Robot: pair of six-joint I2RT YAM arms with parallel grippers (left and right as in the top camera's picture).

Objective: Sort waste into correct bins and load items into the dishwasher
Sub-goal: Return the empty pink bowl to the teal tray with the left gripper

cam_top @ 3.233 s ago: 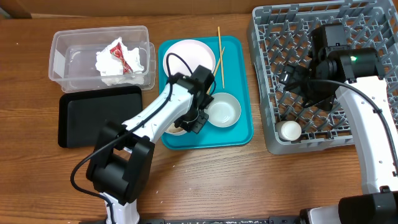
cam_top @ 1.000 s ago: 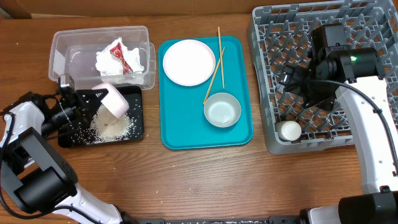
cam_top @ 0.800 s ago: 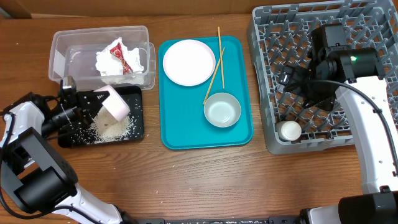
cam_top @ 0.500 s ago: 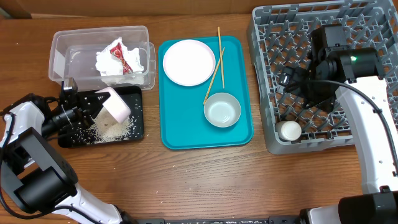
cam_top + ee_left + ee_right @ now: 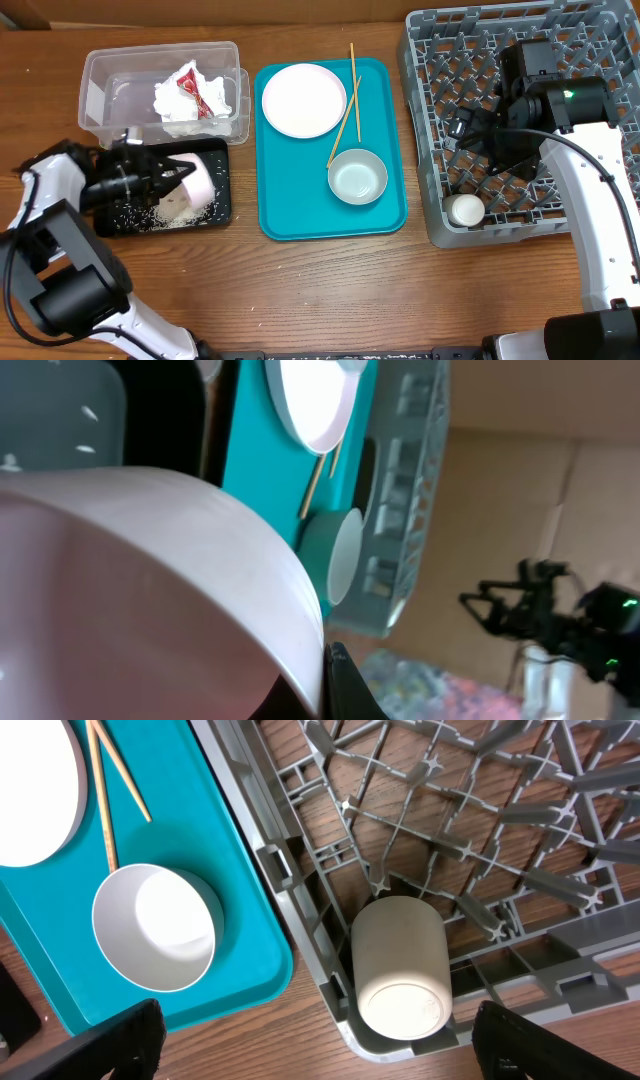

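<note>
I will next swing my left gripper down onto the teal tray's bare near part and let go of the bowl, because that part of the tray is to its right in the overhead view.
My left gripper [image 5: 170, 172] is shut on the rim of a pale pink-white bowl [image 5: 202, 180], held tilted on its side over the black tray [image 5: 120, 170]. A pile of white rice grains [image 5: 176, 209] lies in that tray. In the left wrist view the bowl [image 5: 150, 590] fills the lower left of the frame, with two dark fingertips [image 5: 347, 695] pinching its rim. The clear tub [image 5: 100, 85] holds the crumpled napkin [image 5: 175, 118] and the red-and-silver wrapper [image 5: 200, 92]. My right gripper [image 5: 482, 135] hangs open and empty over the grey dish rack [image 5: 440, 60], above the white cup [image 5: 398, 965].
The teal tray [image 5: 385, 215] holds a round plate [image 5: 303, 100], two chopsticks [image 5: 347, 105] and a small bowl [image 5: 357, 178]. The right wrist view shows the same bowl [image 5: 155, 925] and chopsticks [image 5: 105, 790]. The cup [image 5: 466, 210] lies in the rack's front left corner.
My left gripper has shifted left and turned the bowl from upright onto its side over the black tray. The rice pile is new in the tray. The right arm has not moved.
</note>
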